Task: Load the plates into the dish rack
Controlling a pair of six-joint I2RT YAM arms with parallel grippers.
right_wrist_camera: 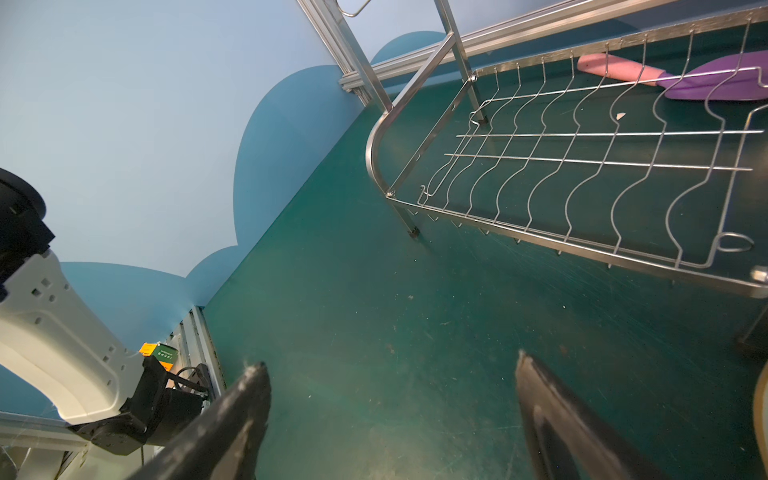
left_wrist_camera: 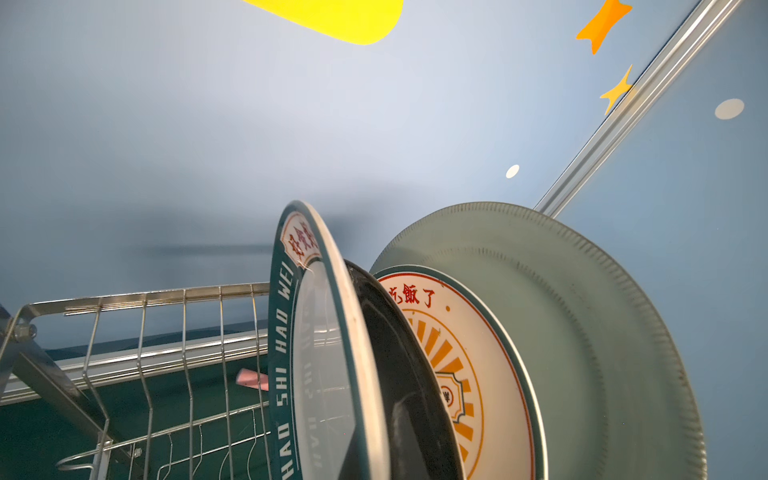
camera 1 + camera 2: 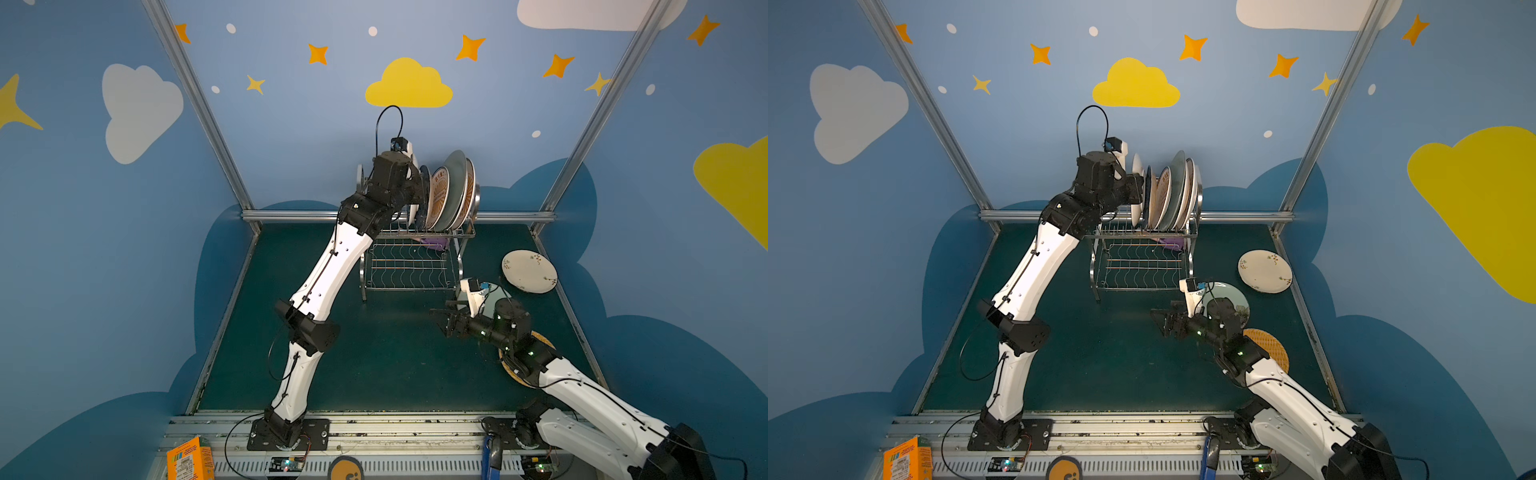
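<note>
The wires of the dish rack's upper shelf are below my left gripper, so next I should lower the upright lettered-rim plate onto them beside the navy plate (image 3: 1136, 227) and release it.
The dish rack (image 3: 460, 257) stands at the back of the green table. Its upper tier holds several plates on edge: a dark navy one (image 2: 399, 357), an orange sunburst one (image 3: 439, 195), a pale green one (image 3: 456, 183) and another behind. My left gripper (image 3: 417, 191) is at that tier's left end, shut on the lettered-rim plate (image 2: 286, 332), which stands upright beside the navy plate; its fingers are hidden. My right gripper (image 1: 390, 360) hangs open and empty over the table before the rack. On the table lie a cream floral plate (image 3: 528, 271), a pale plate (image 3: 1229, 295) and a woven tan plate (image 3: 1271, 347).
The wavy-wire lower tier (image 1: 582, 166) holds nothing. A purple and pink spatula (image 1: 706, 79) lies on the table under the rack. An orange box (image 3: 190, 459) sits at the front left. A metal frame rail (image 3: 291, 215) runs along the back edge.
</note>
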